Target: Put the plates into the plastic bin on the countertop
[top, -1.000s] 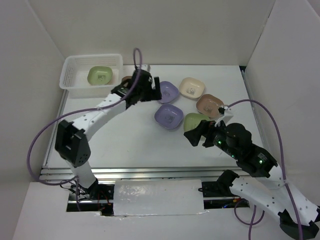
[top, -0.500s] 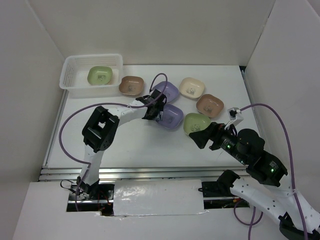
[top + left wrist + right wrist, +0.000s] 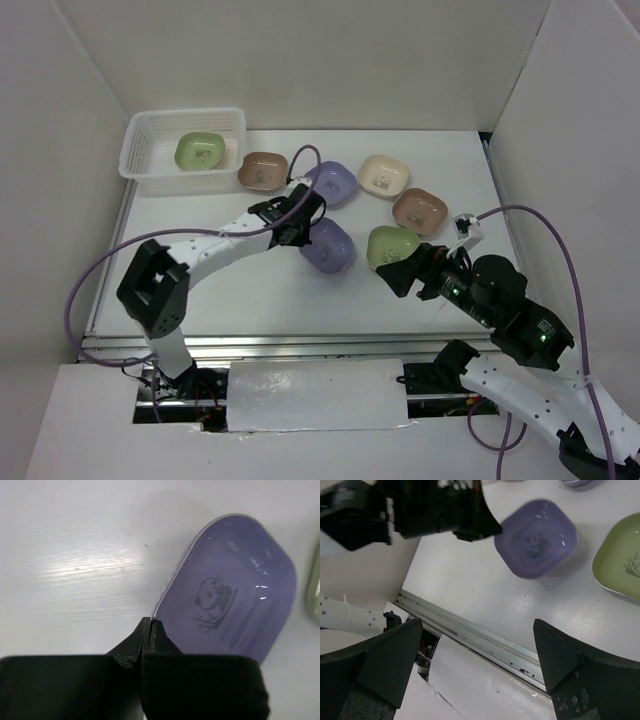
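The green plate inside the bin is outward and to the left of my left gripper in the top view. My left gripper should lift over the bin's side and let go above that plate.
My left gripper [image 3: 309, 231] is shut on the near rim of a purple plate [image 3: 331, 247] with a panda picture [image 3: 227, 587], which tilts over the countertop [image 3: 250, 290]; the black jaws pinch its edge [image 3: 150, 623]. One green plate [image 3: 200, 151] lies in the plastic bin [image 3: 140, 150] at the back left. On the counter lie a brown plate [image 3: 263, 170], another purple one [image 3: 334, 183], a cream one [image 3: 384, 176], a second brown one [image 3: 419, 210] and a green one [image 3: 390, 245]. My right gripper [image 3: 398, 272] hangs open beside that green plate [image 3: 622, 562], holding nothing.
A metal rail [image 3: 300, 345] runs along the counter's front edge, also seen under my right gripper [image 3: 480, 650]. White walls enclose the back and both sides. Purple cables loop from both arms. The left arm [image 3: 420, 510] reaches across the right wrist view.
My left gripper swung from beside the bin to the front purple plate, shut on its rim and pulled it a little toward me. The right gripper shifted slightly and stayed open.
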Controlling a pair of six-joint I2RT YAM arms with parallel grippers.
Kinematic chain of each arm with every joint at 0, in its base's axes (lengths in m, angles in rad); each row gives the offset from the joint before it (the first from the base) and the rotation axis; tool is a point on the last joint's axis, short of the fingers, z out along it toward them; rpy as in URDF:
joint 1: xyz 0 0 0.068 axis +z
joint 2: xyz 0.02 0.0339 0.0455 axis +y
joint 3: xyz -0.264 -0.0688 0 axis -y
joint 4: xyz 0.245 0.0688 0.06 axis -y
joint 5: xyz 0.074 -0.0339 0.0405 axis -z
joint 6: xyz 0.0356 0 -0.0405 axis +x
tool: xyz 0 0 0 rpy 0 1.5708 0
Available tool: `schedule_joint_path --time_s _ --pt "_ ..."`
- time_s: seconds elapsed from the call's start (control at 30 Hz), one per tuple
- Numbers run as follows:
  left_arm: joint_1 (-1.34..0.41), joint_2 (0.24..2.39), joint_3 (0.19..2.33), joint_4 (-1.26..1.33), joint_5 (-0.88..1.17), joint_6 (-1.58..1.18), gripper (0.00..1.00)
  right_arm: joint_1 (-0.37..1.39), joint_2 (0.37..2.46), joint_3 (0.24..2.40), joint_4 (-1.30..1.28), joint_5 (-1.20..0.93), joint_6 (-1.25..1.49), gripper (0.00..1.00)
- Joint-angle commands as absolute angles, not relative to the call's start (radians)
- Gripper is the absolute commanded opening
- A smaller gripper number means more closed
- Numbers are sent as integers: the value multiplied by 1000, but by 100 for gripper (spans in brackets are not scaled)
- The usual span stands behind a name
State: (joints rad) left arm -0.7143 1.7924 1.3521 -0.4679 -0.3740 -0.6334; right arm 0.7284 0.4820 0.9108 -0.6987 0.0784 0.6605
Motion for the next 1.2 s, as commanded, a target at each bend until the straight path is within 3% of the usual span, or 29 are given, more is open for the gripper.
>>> schedule_joint_path --time_s 0.0,0.17,0.4,0.6,0.73,0.9,1.0,1.03,1.07,1.1,1.17 --pt "-655 1625 1396 -545 -503 -652 0 732 517 943 -667 66 649 100" --pt "-427 1566 1509 -554 -436 -615 0 732 560 934 -623 49 637 100" --pt "-31 1699 1670 -415 -177 -618 0 732 597 925 -606 55 620 100" --pt "109 2075 2082 -330 -52 -496 0 732 630 914 -589 38 594 100" --pt "187 2193 2247 -351 -14 -495 0 732 670 925 -584 25 572 100" --pt "256 2233 2155 -193 81 -492 0 730 718 954 -589 34 543 100" --pt "261 2301 2244 -235 94 -474 0 729 739 965 -580 23 529 100" --pt "262 2316 2244 -245 87 -480 5 729 745 969 -580 21 528 100" --pt "268 2316 2237 -232 94 -483 19 730 756 977 -584 21 526 100" --pt "268 2315 2220 -233 68 -503 53 732 764 983 -586 23 522 100" --pt "271 2292 2201 -226 57 -514 75 730 778 994 -594 17 517 100"
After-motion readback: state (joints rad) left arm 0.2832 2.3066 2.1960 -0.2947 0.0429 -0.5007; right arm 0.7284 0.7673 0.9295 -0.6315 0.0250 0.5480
